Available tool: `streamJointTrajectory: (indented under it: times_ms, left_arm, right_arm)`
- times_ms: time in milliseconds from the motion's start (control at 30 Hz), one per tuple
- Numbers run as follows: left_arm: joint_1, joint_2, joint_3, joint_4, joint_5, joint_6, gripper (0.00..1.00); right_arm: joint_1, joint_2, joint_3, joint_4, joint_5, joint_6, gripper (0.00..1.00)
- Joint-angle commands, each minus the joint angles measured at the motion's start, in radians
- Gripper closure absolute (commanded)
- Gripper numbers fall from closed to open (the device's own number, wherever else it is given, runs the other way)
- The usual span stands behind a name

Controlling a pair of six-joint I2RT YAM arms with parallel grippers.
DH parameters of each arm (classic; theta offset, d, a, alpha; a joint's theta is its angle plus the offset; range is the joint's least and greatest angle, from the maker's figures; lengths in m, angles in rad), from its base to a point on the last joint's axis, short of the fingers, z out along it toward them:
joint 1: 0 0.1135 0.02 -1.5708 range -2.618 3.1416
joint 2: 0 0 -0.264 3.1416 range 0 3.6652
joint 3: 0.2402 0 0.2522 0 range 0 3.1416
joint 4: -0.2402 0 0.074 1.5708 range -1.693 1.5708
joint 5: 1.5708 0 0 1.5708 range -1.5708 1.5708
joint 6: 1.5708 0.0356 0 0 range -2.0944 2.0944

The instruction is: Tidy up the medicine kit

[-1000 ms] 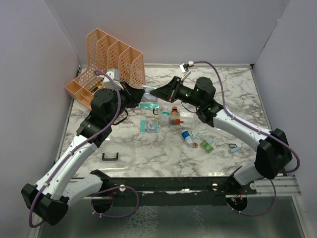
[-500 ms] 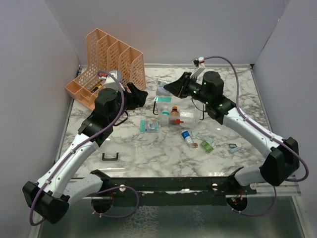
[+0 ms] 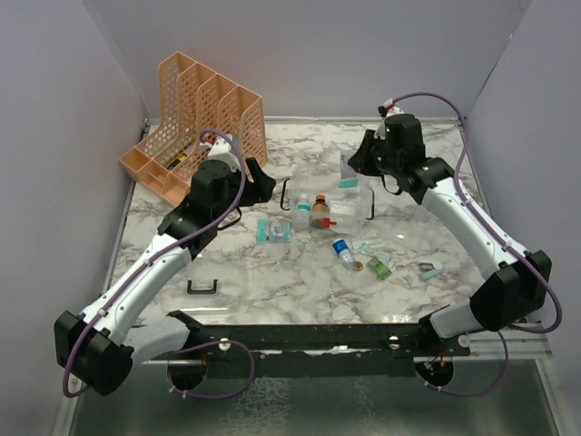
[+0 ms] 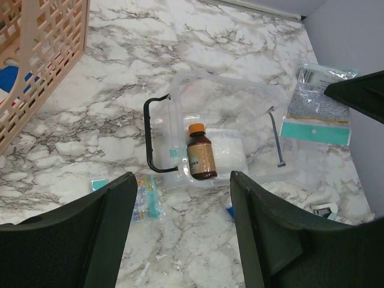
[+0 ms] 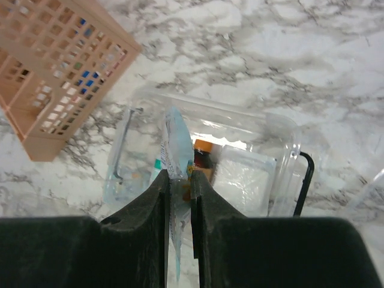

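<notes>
The packet needs to go back and down over the white pad next, in my right gripper, because there is open room there. Then my right gripper needs to release the packet.
The medicine kit (image 3: 349,211) (image 4: 180,102) lies open in mid-table, black handle (image 4: 149,135) to the left. A brown bottle with an orange cap (image 3: 320,209) (image 4: 200,157) and a white pad (image 4: 231,153) lie inside. My right gripper (image 3: 357,163) (image 5: 179,180) hangs above the kit's far right side, shut on a clear packet with a teal band (image 3: 349,179) (image 4: 317,107) (image 5: 176,141). My left gripper (image 3: 260,182) (image 4: 183,177) stands open and holds nothing, just left of the handle.
An orange mesh rack (image 3: 195,113) (image 5: 54,66) stands at the back left. A teal packet (image 3: 274,230) (image 4: 144,201), a blue-capped vial (image 3: 343,252), a green item (image 3: 379,267) and a loose black handle (image 3: 201,288) lie on the marble in front of the kit.
Both grippers were at the packet; my left one opened and moved down. My right gripper carried the packet to the right, over the kit's far side.
</notes>
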Motion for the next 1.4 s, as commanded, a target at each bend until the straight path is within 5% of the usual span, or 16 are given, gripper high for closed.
streamJointTrajectory:
  times_ms: [0,433,767,1167,1367]
  left_arm:
    - [0.004,0.018,-0.004,0.015,0.038,0.016,0.34]
    - [0.004,0.013,-0.019,0.009,0.017,0.033,0.34]
    - [0.004,0.002,-0.019,0.01,-0.017,0.057,0.34]
    - [0.004,0.005,-0.022,0.008,-0.012,0.057,0.33]
    - [0.004,0.019,-0.016,0.014,-0.008,0.058,0.33]
  right_arm:
    - [0.008,0.102,0.107,-0.265,0.106,-0.015,0.99]
    - [0.135,0.422,0.382,-0.596,0.42,0.104,0.99]
    - [0.145,0.487,0.348,-0.606,0.549,0.133,0.99]
    - [0.178,0.599,0.394,-0.653,0.594,0.101,0.94]
    - [0.178,0.604,0.4,-0.614,0.445,0.061,0.76]
